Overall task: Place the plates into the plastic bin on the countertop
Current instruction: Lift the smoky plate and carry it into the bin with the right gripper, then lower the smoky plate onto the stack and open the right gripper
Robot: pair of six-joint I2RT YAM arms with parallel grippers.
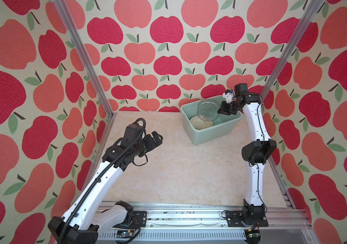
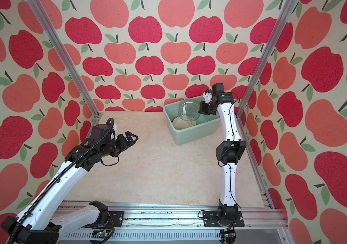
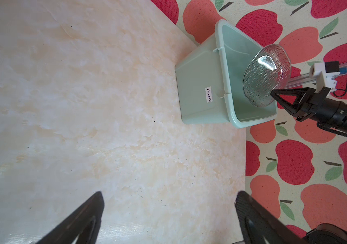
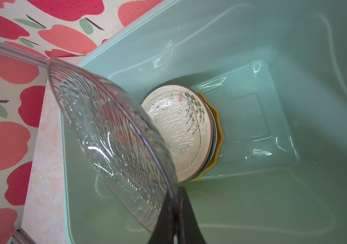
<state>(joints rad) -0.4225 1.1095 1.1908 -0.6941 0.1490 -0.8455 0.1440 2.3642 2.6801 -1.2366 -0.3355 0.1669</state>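
The right gripper will next lower into the bin and release the clear glass plate on the cream plant-drawn plate (image 1: 198, 124) (image 4: 185, 135), because that stack lies below the right gripper.
The mint-green plastic bin (image 1: 212, 132) (image 2: 193, 135) (image 3: 198, 84) stands at the back right of the countertop (image 1: 179, 169). My right gripper (image 1: 219, 111) (image 2: 200, 111) (image 3: 273, 94) (image 4: 178, 194) is shut on the rim of a clear glass plate (image 1: 208, 109) (image 2: 189, 109) (image 3: 259, 78) (image 4: 109, 135), which hangs tilted on edge over the bin. In the bin's bottom lies a stack of plates, with a cream plant-drawn plate (image 1: 198, 124) (image 4: 185, 135) on top and a yellow scalloped plate (image 4: 218, 147) lowest. My left gripper (image 1: 157, 137) (image 2: 133, 137) (image 3: 168, 196) is open, empty, above the countertop's left side.
Apple-patterned walls close in the left, back and right. Aluminium rails (image 1: 84, 59) run up the corners and along the front edge (image 1: 189, 213), where both arm bases sit. The bin's far side lies close to the back wall.
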